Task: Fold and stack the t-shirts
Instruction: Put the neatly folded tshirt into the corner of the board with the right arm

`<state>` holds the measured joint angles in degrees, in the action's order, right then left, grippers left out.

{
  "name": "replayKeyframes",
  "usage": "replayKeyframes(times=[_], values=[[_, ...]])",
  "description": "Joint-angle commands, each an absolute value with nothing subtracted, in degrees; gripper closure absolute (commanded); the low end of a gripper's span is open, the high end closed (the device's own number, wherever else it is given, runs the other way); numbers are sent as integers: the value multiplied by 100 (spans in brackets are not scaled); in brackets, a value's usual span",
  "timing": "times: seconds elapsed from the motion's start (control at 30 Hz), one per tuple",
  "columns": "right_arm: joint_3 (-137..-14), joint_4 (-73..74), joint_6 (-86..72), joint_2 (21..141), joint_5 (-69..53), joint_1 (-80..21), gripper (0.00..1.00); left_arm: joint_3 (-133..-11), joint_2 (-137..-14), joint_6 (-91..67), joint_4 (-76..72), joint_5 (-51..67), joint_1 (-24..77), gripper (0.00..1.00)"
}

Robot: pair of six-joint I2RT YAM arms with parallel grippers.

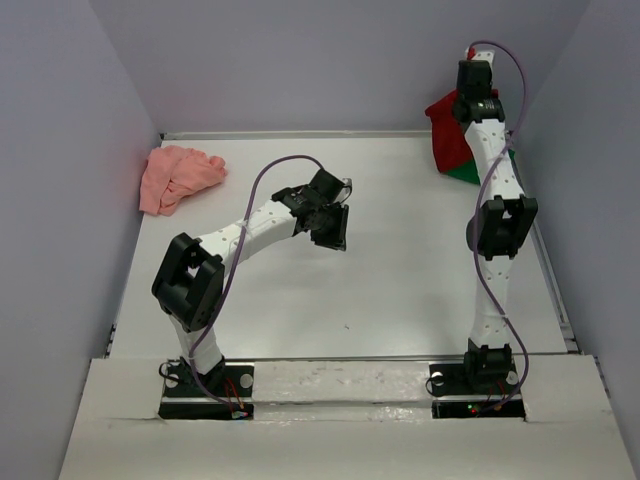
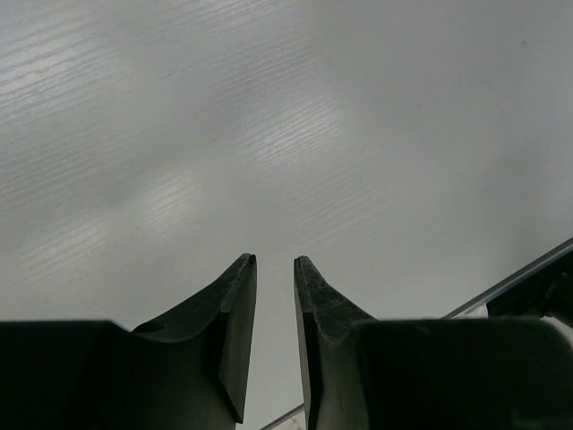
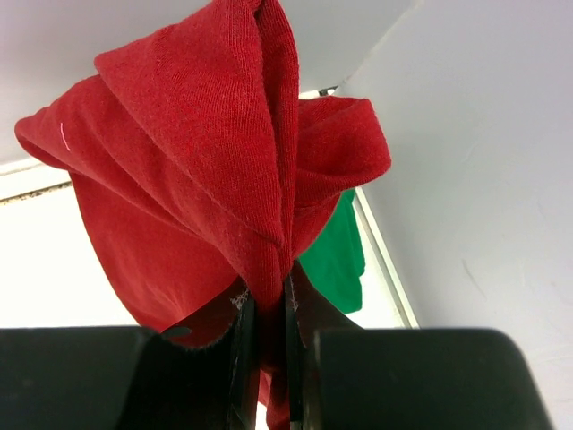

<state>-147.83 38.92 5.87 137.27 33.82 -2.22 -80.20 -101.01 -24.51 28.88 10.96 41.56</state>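
Note:
The robot should next lower the dark red fold in its right gripper toward the rail-side edge of the green t-shirt (image 3: 336, 255) and let go of it, because that edge is still uncovered.
My right gripper (image 3: 267, 300) is shut on a bunched fold of the dark red t-shirt (image 3: 197, 152), which it holds lifted at the back right corner, where the shirt (image 1: 445, 125) hangs above the table. Beneath it lies the bright green t-shirt (image 3: 336, 255), showing as a small edge of green cloth (image 1: 466, 172) in the top view. The salmon-pink t-shirt (image 1: 175, 175) lies crumpled at the back left. My left gripper (image 1: 330, 225) hovers over the middle of the white table (image 1: 400, 260), apart from all the shirts. Its jaws (image 2: 275, 262) stand narrowly open with nothing between them.
Grey walls close in the table on the left, back and right; the right wall (image 3: 483, 179) is close beside the lifted shirt. A metal rail (image 1: 555, 280) runs along the table's right edge. The near edge strip (image 2: 519, 278) shows in the left wrist view.

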Motion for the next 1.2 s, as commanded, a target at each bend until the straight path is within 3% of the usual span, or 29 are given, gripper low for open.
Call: replayKeyframes(times=[0.0,0.67,1.17], values=[[-15012,3252,729,13148,3568,-149,100,-8024,-9949,-2426,2839,1222,4201,66],[-14652,3050,668,13816,4272,-44,100,-7989,-9756,-2373,2988,1195,4210,66],[-15029,2944,703,14616,4570,175,100,-7813,-9281,-2373,3085,1388,4219,66]])
